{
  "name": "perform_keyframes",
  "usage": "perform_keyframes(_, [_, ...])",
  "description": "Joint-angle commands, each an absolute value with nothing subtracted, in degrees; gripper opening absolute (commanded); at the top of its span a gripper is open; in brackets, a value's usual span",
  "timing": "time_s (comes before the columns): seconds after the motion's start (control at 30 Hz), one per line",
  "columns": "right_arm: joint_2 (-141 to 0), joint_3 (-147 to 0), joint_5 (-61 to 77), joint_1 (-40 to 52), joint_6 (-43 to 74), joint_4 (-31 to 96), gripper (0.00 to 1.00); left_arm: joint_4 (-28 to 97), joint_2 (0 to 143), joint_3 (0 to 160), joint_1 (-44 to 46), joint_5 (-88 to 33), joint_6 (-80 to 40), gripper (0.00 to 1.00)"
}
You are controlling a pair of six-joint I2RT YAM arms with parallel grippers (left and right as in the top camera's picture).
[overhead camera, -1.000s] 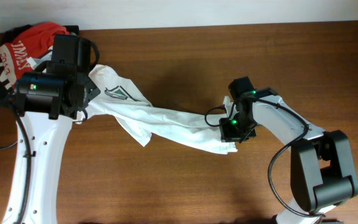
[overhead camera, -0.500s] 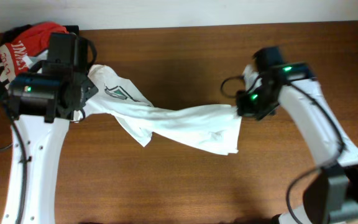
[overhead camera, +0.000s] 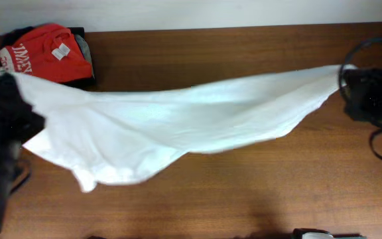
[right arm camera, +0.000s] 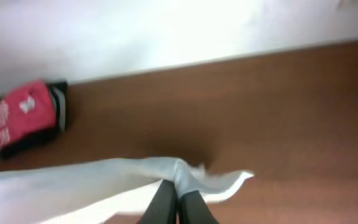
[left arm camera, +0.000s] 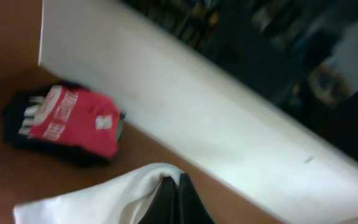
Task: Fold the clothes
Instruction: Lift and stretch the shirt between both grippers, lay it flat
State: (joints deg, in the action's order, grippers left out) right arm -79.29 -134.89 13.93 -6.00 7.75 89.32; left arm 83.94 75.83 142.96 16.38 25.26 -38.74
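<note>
The T-shirt is still hanging in the air, so the robot's right gripper should next go down and outward to the bare table by the white wall and let go of its end of the T-shirt.
The white T-shirt hangs stretched in the air across the table, held at both ends. My left gripper at the far left is shut on its left end; the left wrist view shows the black fingers closed on a fold of the white T-shirt. My right gripper at the far right is shut on the other end; the right wrist view shows its fingers pinching the white T-shirt. The shirt's lower left corner droops towards the table. No emblem shows.
A red shirt with white lettering lies on dark folded garments at the back left corner; the red shirt also shows in the left wrist view and right wrist view. A white wall runs along the table's far edge.
Both arms have swung outward and up, pulling the crumpled shirt off the table into a long taut spread. The right gripper moved far right, the left one to the far left.
</note>
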Motion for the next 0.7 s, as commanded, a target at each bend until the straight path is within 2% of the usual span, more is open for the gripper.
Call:
perform_keyframes(0.0, [-79.59,-137.97,11.25,-6.94,8.78,87.90,0.04,80.71,76.69,145.45,16.45,28.53,-37.21,0.00])
perform_keyframes(0.13, [-84.73,-137.95,8.29,-6.94,9.98,85.21,0.04,78.67,86.76,145.45,16.38,31.31,-35.40,0.00])
perform_keyframes(0.33, [-102.37,-137.95,8.29,-6.94,9.93,79.85,0.04,72.36,110.08,145.45,15.35,31.29,-34.30,0.00])
perform_keyframes(0.37, [-105.10,-137.95,8.29,-6.94,9.93,79.11,0.05,70.46,113.84,145.45,14.94,31.33,-34.13,0.00])
perform_keyframes(0.4, [-109.08,-137.93,8.32,-6.94,9.74,78.19,0.13,67.53,118.98,145.45,14.41,31.29,-33.15,0.00])
perform_keyframes(0.53, [-118.98,-137.91,8.32,-6.83,9.74,76.86,0.16,64.23,132.88,145.45,14.20,31.09,-31.73,0.01])
perform_keyframes(0.57, [-120.53,-137.91,8.32,-6.83,9.72,77.36,0.43,65.01,135.72,145.45,14.20,30.92,-31.59,0.11])
perform_keyframes(0.63, [-120.92,-137.91,8.32,-6.83,9.50,78.00,0.98,67.24,137.73,145.45,14.22,30.92,-31.57,0.61])
perform_keyframes(0.67, [-120.53,-137.93,8.34,-6.83,9.54,78.32,0.99,68.34,137.78,145.45,14.22,30.94,-31.55,0.91])
